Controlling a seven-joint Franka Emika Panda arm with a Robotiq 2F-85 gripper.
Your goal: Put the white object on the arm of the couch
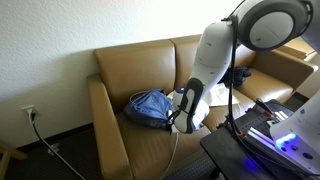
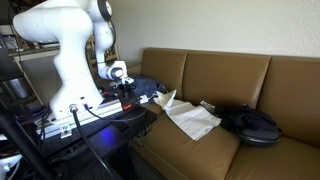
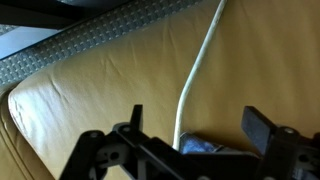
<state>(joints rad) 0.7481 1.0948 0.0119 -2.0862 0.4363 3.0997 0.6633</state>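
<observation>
Next, my gripper goes down onto the thin white cord by the blue bag and closes. That part of the cord lies below the gripper, between its spread fingers.
A white cloth (image 2: 190,118) lies crumpled on the tan couch seat; in an exterior view (image 1: 212,96) it is partly hidden behind my arm. A thin white cord (image 3: 200,60) runs across the seat cushion and passes between my fingers, nearer one finger; it also shows in an exterior view (image 1: 177,145). My gripper (image 3: 196,115) is open, low over the seat beside a blue bag (image 1: 148,107), and shows in both exterior views (image 1: 180,122) (image 2: 127,97). The fingers are spread wide and touch nothing. The couch arm (image 1: 105,110) is bare.
A black rounded object (image 2: 255,125) lies on the seat beyond the cloth. The blue bag also shows in the wrist view (image 3: 205,146). A dark table with equipment (image 1: 260,135) stands against the couch front. The couch backrest (image 2: 225,75) rises behind.
</observation>
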